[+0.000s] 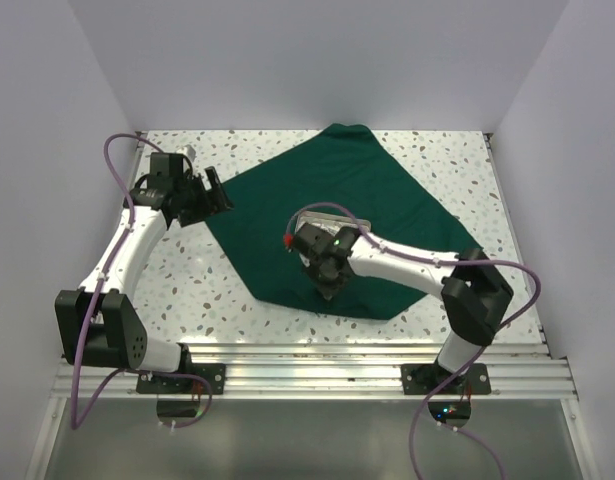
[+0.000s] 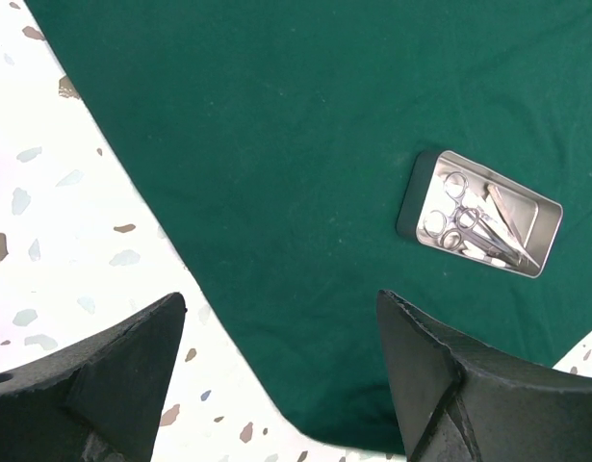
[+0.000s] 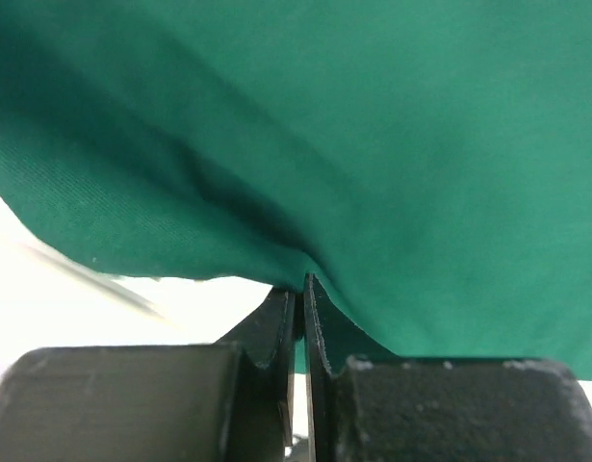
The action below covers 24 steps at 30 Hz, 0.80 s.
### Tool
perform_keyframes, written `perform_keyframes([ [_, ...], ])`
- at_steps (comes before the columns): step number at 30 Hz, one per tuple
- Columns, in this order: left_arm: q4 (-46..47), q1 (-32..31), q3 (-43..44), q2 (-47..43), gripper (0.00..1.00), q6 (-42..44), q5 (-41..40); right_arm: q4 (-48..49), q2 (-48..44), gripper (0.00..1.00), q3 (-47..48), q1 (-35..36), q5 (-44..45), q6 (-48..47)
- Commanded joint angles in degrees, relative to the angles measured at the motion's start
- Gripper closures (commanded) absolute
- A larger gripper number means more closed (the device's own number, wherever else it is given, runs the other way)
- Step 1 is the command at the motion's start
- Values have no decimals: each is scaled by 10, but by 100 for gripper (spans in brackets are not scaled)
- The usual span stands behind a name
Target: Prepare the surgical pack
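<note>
I will carry my right gripper outward over the tray onto the drape's far part (image 1: 334, 183) and let go of the fold, because the tray is uncovered beyond the pinched near edge.
The dark green drape (image 1: 377, 180) lies spread flat as a diamond on the speckled table. On it, in the left wrist view, sits a small shiny metal tray (image 2: 423, 192) holding steel scissors (image 2: 457, 218) and other steel instruments. My right wrist covers most of the tray in the top view. My right gripper (image 1: 327, 288) points down at the drape's near edge. It is shut on a pinch of the drape (image 3: 373, 115), with the fold caught between its fingertips (image 3: 300, 285). My left gripper (image 1: 219, 190) hangs open beside the drape's left corner, and nothing is between its fingers (image 2: 276, 310).
White walls close in the table at the left, back and right. An aluminium rail (image 1: 307, 375) runs along the near edge by the arm bases. Bare speckled tabletop (image 1: 202, 290) shows to the left of and in front of the drape.
</note>
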Motion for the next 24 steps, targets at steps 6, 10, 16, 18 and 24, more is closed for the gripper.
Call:
perform_keyframes([
  [6,34,5,-9,6,16,0,23,-37,106,100,229,-160,45,-59],
  [10,47,5,-3,16,15,-2,35,-54,175,100,338,-212,50,-65],
  [16,42,5,17,43,12,5,35,-71,263,100,488,-269,63,-66],
  [18,55,5,13,48,11,2,42,-72,281,100,533,-284,61,-62],
  [24,89,5,4,64,10,-13,75,-91,354,100,640,-309,55,-50],
])
